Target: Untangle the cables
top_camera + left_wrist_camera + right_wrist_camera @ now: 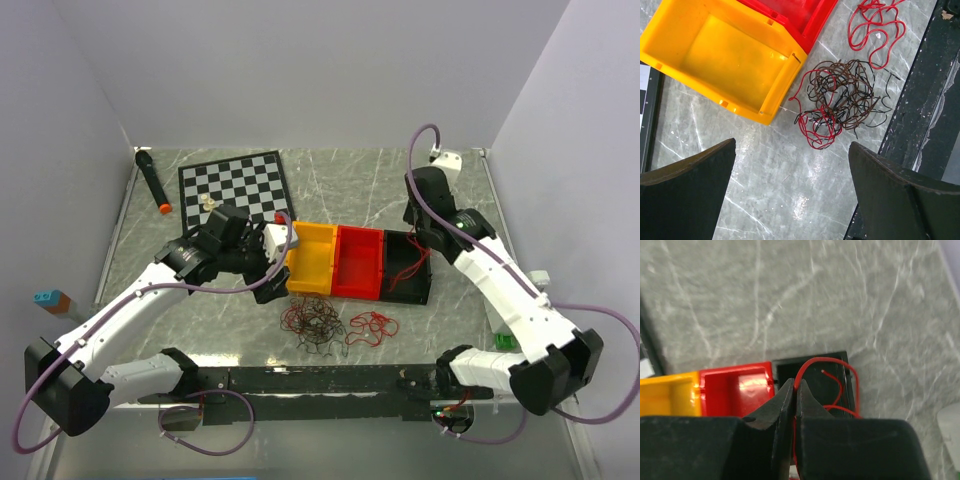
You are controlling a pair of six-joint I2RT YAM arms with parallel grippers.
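Observation:
The part of the red wire still above the black bin (407, 268) (816, 390) comes down next with my right gripper, which then releases the wire.
A hand-sized tangle of thin red, black and brown cables (315, 322) lies on the marble table in front of the bins. It also shows in the left wrist view (840, 97). A separate curly red cable (372, 326) lies just right of the tangle, and shows in the left wrist view too (875, 30). My left gripper (270, 278) is open and empty (792, 195), hovering beside the yellow bin, left of the tangle. My right gripper (415, 240) is shut (796, 385) on a red wire (827, 360), which loops down into the black bin (408, 268).
Yellow (312, 258), red (358, 262) and black bins stand in a row mid-table. A chessboard (235, 185) with a white piece (208, 203) and a black microphone with an orange end (152, 180) lie at the back left. A black rail (320, 380) runs along the near edge.

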